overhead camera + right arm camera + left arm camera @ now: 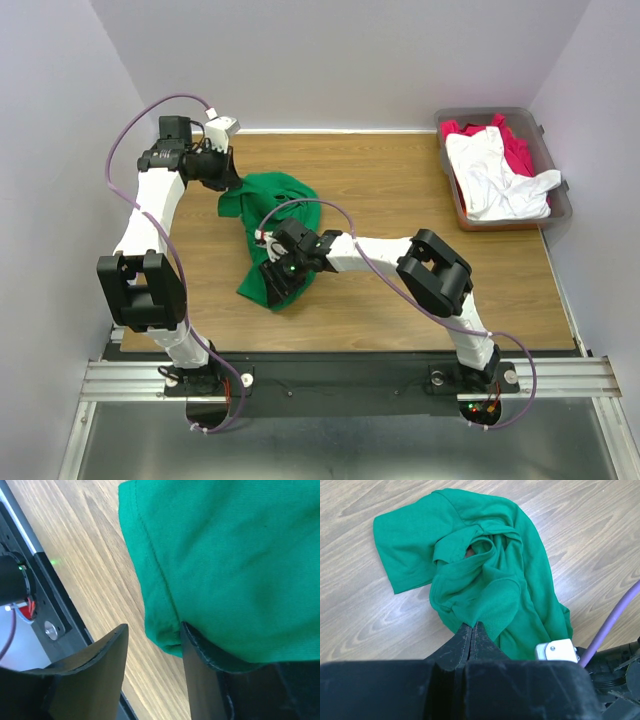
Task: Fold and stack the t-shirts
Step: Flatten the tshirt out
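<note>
Bare wood by the base bar (pixel 204 304) lies back, so next my left gripper will pull the crumpled t-shirt's pinched fold back there and release, spreading the t-shirt.
The bright green t-shirt (pixel 275 215) lies crumpled on the wooden table, left of centre. My left gripper (pixel 222 180) is at its far left edge, and in the left wrist view the jaws (pixel 472 626) are shut with a fold of the green t-shirt (pixel 485 570) pinched at their tips. My right gripper (pixel 278 275) is at the shirt's near corner. In the right wrist view its fingers (pixel 154 627) stand apart, and a hemmed corner of the green t-shirt (pixel 230 560) lies between them. A white t-shirt (pixel 495 175) and a crimson red t-shirt (pixel 515 150) lie in the bin.
The grey-brown plastic bin (pixel 560 215) stands at the far right of the table. The black base rail (pixel 330 375) runs along the near edge, with bare wood between it and the right gripper. Bare wood (pixel 400 190) lies between the green shirt and the bin.
</note>
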{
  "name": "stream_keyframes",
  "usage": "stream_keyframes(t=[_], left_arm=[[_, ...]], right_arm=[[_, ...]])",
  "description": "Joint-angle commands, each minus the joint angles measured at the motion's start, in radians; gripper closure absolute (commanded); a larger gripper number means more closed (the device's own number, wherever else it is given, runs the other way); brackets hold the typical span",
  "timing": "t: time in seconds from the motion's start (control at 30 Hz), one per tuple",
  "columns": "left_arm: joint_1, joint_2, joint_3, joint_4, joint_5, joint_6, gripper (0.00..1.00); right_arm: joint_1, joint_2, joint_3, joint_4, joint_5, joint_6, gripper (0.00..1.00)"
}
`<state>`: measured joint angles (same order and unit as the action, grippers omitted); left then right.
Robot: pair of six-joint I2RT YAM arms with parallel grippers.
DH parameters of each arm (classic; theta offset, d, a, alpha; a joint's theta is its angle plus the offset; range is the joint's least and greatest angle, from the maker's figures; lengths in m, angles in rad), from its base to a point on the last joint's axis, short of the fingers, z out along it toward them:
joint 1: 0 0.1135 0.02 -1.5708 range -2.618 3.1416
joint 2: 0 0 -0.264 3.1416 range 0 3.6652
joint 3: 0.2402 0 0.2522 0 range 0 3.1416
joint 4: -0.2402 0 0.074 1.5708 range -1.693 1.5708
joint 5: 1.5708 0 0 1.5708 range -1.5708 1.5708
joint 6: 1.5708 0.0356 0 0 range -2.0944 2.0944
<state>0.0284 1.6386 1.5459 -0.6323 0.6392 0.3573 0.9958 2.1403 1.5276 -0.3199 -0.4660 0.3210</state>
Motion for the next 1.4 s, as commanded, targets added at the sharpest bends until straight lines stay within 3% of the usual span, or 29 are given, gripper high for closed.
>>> stream_keyframes(t=[0.0, 0.4, 0.5, 0.53, 0.57, 0.73, 0.93, 1.07, 1.17, 1.23, 1.37], left_arm=[[0.007, -0.039, -0.009, 0.019, 0.027, 0.011, 1.00], [0.024, -0.022, -0.007, 0.020, 0.028, 0.014, 1.00], [0.024, -0.016, -0.006, 0.025, 0.022, 0.015, 1.00], [0.025, -0.014, -0.004, 0.025, 0.022, 0.019, 1.00], [0.025, -0.013, -0.003, 0.023, 0.017, 0.022, 1.00], [0.027, -0.006, 0.020, -0.009, 0.007, 0.068, 1.00], [0.083, 0.010, 0.146, -0.147, -0.062, 0.222, 1.00], [0.111, 0.021, 0.192, -0.239, -0.119, 0.366, 1.00], [0.125, -0.023, 0.128, -0.292, -0.179, 0.530, 1.00], [0.126, -0.092, 0.001, -0.316, -0.245, 0.676, 1.00], [0.130, -0.242, -0.304, -0.288, -0.386, 0.828, 1.00]], right_arm=[[0.007, -0.017, -0.023, -0.024, 0.046, -0.072, 0.49], [0.014, -0.019, -0.093, -0.059, 0.207, -0.249, 0.65], [0.023, -0.017, -0.106, -0.057, 0.248, -0.296, 0.78], [0.024, -0.019, -0.107, -0.057, 0.257, -0.303, 0.91], [0.024, -0.025, -0.110, -0.059, 0.277, -0.307, 0.97], [-0.012, -0.152, -0.119, -0.123, 0.331, -0.378, 0.99], [-0.357, -0.449, -0.156, -0.247, 0.340, -0.547, 1.00], [-0.494, -0.569, -0.133, -0.318, 0.348, -0.648, 0.99], [-0.647, -0.626, -0.136, -0.343, 0.360, -0.715, 0.99], [-0.716, -0.640, -0.162, -0.349, 0.359, -0.766, 0.99], [-0.853, -0.655, -0.202, -0.350, 0.351, -0.835, 0.99]])
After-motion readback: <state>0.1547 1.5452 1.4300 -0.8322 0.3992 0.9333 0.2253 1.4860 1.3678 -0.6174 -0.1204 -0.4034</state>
